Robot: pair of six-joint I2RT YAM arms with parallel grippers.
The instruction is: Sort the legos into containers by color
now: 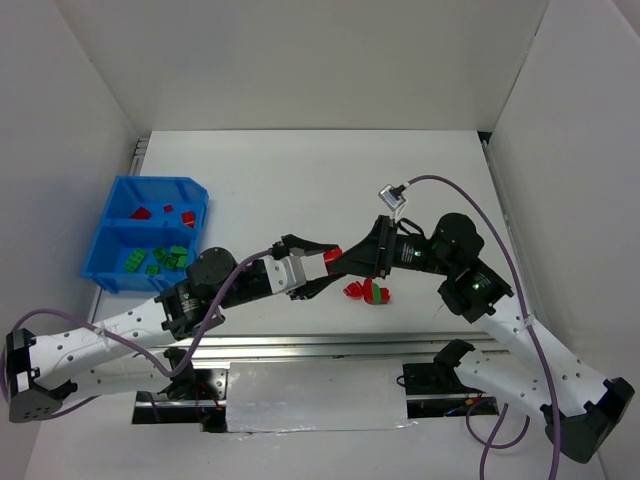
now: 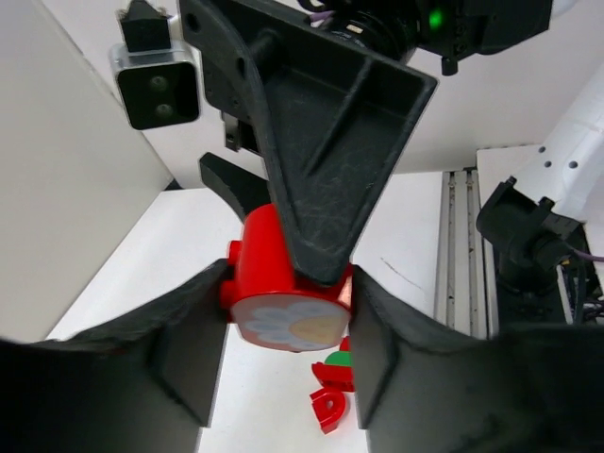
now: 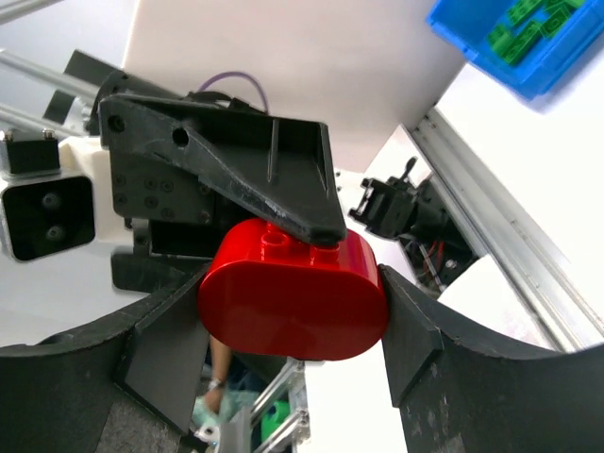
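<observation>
Next, my left gripper carries the large red lego outward and left in the top view and releases it over the bin's far container [image 1: 154, 205], where red legos lie.
A large red lego [image 1: 332, 254] with rounded ends hangs above the table's middle, caught between both grippers. My right gripper [image 1: 338, 258] is letting go of its two ends [image 3: 293, 293]. My left gripper [image 1: 332, 265] has one finger [image 3: 283, 198] pressed on its studs, and both its fingers touch the brick's sides [image 2: 283, 283]. Below lie a small red lego [image 2: 330, 406] and a green one [image 2: 338, 359], on the table [image 1: 368, 292]. The blue bin [image 1: 100, 235] stands at the left. Its far container holds red bricks [image 1: 150, 212] and its near container holds green bricks [image 1: 160, 258].
White walls close in the table on the left, back and right. A metal rail [image 1: 300, 345] runs along the near edge between the arm bases. The right arm's purple cable [image 1: 470, 190] arcs over the middle right. The bin [image 3: 528, 47] shows at the right wrist view's top corner.
</observation>
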